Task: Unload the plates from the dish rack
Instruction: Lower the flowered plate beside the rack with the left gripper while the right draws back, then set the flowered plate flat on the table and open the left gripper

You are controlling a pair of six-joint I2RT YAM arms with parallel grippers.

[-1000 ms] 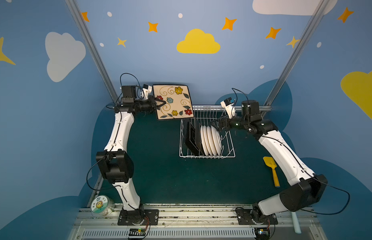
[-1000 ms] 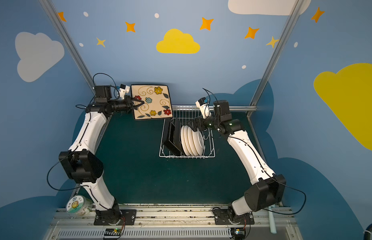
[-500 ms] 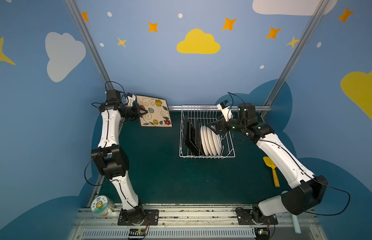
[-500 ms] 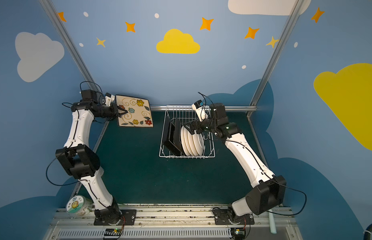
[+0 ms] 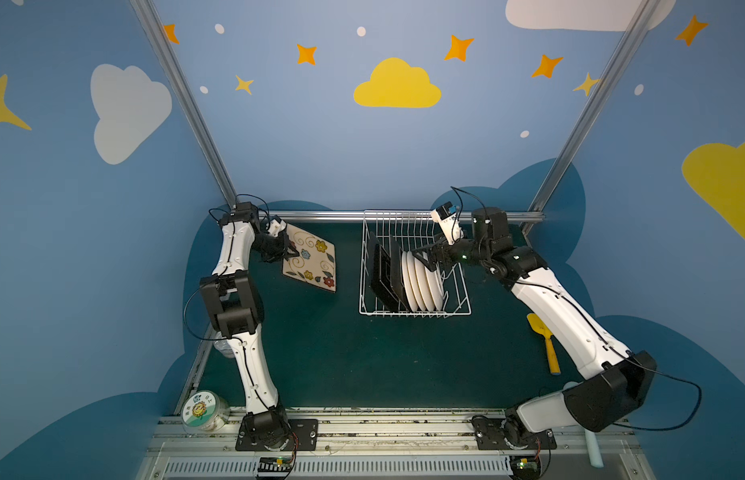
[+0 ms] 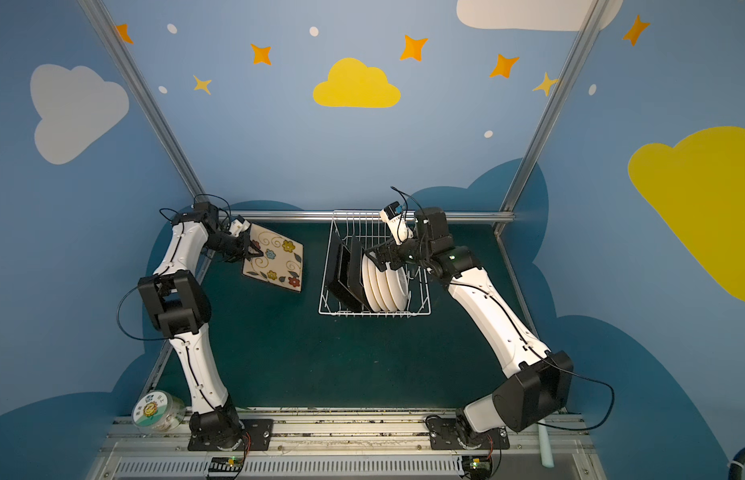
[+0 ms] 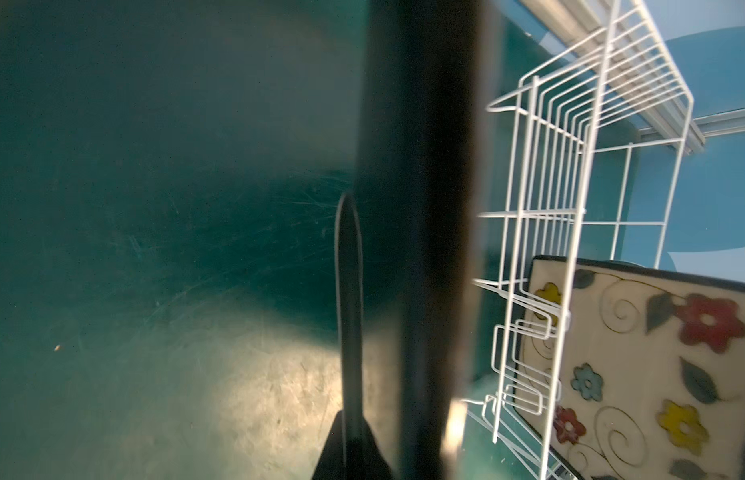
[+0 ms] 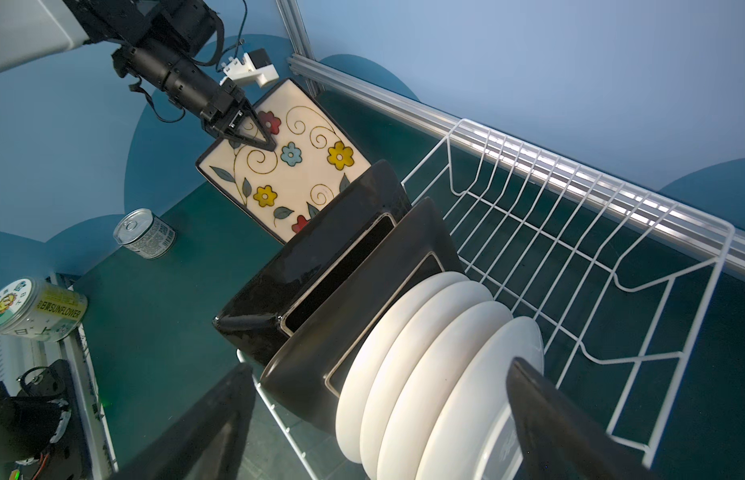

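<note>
The left gripper should lower the tilted plate flat onto the green mat beside the dish rack and let go of the plate's edge, since the mat is bare below.
My left gripper (image 5: pixel 292 254) (image 6: pixel 256 252) (image 8: pixel 267 143) is shut on the edge of a square flowered plate (image 5: pixel 310 264) (image 6: pixel 275 262) (image 8: pixel 296 166). The plate tilts low over the green mat, left of the dish rack (image 5: pixel 458 309) (image 6: pixel 333 311) (image 8: pixel 612 216) (image 7: pixel 603 124). In the left wrist view its black edge (image 7: pixel 420 208) fills the middle. The rack holds two black-backed square plates (image 5: pixel 383 270) (image 6: pixel 346 270) (image 8: pixel 321 266) and several round white plates (image 5: pixel 423 282) (image 6: pixel 383 286) (image 8: pixel 425 353), all on edge. My right gripper (image 5: pixel 425 259) (image 6: pixel 375 259) (image 8: pixel 379 368) hangs open just above the round plates, straddling them.
A yellow spatula (image 5: pixel 543 336) lies on the mat right of the rack, partly under my right arm. A sunflower tub (image 5: pixel 204 411) (image 6: pixel 156 409) (image 8: pixel 34 307) sits at the front left corner. A tin can (image 8: pixel 145 235) stands near my left arm. A metal rail (image 5: pixel 404 215) runs behind the rack.
My left arm has swung the flowered plate down and to the left, from high beside the rack to low over the mat. My right gripper has moved in over the round plates.
</note>
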